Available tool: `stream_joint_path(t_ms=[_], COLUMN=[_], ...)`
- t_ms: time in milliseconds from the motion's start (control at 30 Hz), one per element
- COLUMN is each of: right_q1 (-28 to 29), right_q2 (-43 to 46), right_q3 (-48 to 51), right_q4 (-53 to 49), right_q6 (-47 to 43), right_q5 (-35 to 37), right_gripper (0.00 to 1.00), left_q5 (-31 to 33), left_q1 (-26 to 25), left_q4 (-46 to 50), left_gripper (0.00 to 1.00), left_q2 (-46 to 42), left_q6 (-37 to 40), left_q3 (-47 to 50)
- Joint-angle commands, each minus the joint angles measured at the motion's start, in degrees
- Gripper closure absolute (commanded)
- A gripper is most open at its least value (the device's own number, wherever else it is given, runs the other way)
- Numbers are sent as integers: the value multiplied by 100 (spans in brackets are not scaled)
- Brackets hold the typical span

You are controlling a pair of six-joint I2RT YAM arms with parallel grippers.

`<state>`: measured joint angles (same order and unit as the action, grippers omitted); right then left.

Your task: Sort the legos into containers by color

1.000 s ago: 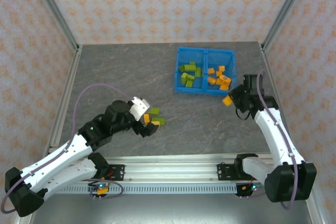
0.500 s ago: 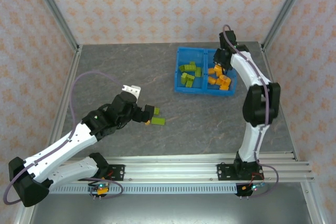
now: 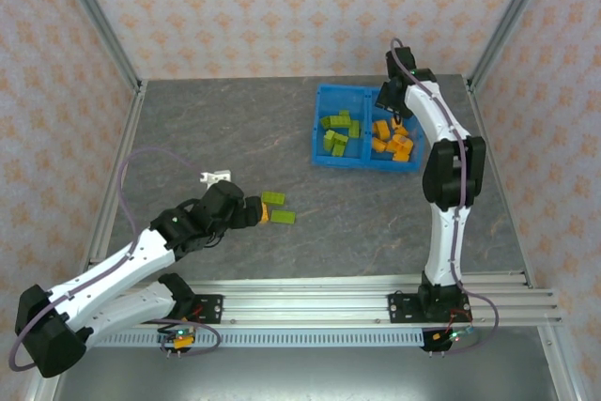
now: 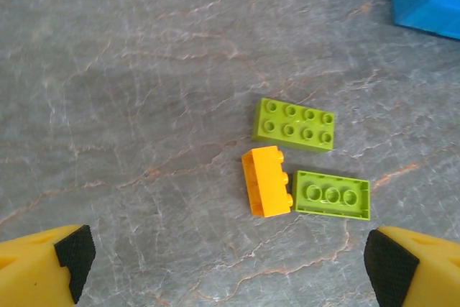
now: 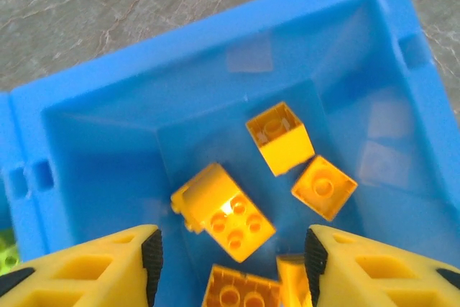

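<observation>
I need to lower my left gripper around it next.
On the grey table lie three loose legos: a green brick (image 4: 293,124) studs up, an orange brick (image 4: 267,181) on its side, and a green brick (image 4: 333,195) upside down. My left gripper (image 4: 230,264) is open just short of them, nothing between its fingers; in the top view it (image 3: 255,212) sits left of the orange brick (image 3: 265,216). The containers are one blue bin (image 3: 317,143), with green legos (image 3: 336,134) in the left half and orange legos (image 3: 392,138) in the right. My right gripper (image 5: 232,257) hangs open over the orange compartment, above several orange bricks (image 5: 223,211).
The bin's blue wall (image 5: 108,106) and divider frame the orange compartment. Metal frame posts (image 3: 99,16) and patterned walls enclose the table. A rail (image 3: 310,302) runs along the near edge. Bare grey tabletop (image 3: 216,129) lies between the loose bricks and the bin.
The right arm swung from the bin's front right to over the orange compartment and opened; the orange brick it carried has left its jaws. The left gripper drew back left of the loose bricks.
</observation>
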<state>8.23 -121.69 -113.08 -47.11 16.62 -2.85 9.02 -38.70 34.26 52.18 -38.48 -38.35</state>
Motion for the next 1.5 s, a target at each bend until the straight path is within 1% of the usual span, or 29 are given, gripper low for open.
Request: stream_joint_path(t_ms=[0,100,167,200,300,367,433,533,600,667,867,967,1067,1133,1200,1267,1300,1367,1467], right_q1=[143,367,599,746,1253,1670,2078,2610,2808,2888,2895,2894,2895,2895,2900,2895,2895,2887,2886], right_q2=[1161,2357,3154,3544,4420,4759,4918,4965,4991,5021,5102,5077,5076,5124,5231,5357,5594,5867,6204], right_q3=[846,2128,2876,3221,3958,4233,4354,4351,4371,4403,4530,4497,4419,4350,4282,4233,4241,4275,4329], right_q4=[-47,311,413,417,316,171,-107,-571,-747,-819,-682,-648,-638,-627,-590,-548,-508,-442,-346], right_q6=[-46,22,49,86,258,324,307,178,94,100,264,314,340,383,468,639,726,870,1002], right_q5=[-513,-1116,-1545,-1733,-2310,-2640,-2836,-2834,-2887,-2841,-2697,-2591,-2482,-2341,-2094,-1515,-1185,-444,270], right_gripper=[45,44,44,43,42,40,40,40,40,40,41,41,41,41,41,41,40,40,39], left_q5=[-278,-819,-1011,-1106,-1439,-1613,-1648,-1556,-1491,-1442,-1342,-1345,-1359,-1407,-1600,-1701,-1693,-1646,-1579], left_q1=[267,549,634,646,673,678,675,679,679,672,679,679,679,668,632,481,389,165,-184], left_q4=[-350,-749,-867,-947,-1269,-1451,-1526,-1614,-1672,-1677,-1785,-1809,-1711,-1502,-1138,-878,-822,-780,-859], left_gripper=[2,7,10,13,16,17,18,20,23,32,57,72,80,83,83,83,82,82,82], left_q2=[259,697,1022,1197,1727,2093,2419,2808,3049,3285,3729,3786,3610,3333,2951,2548,2429,2396,2870], left_q6=[-499,-522,-511,-505,-493,-490,-486,-435,-395,-371,-387,-406,-399,-363,-264,-128,-59,103,335], left_q3=[143,214,160,135,30,-89,-232,-404,-511,-622,-649,-612,-614,-737,-1025,-1514,-1751,-2372,-3276])
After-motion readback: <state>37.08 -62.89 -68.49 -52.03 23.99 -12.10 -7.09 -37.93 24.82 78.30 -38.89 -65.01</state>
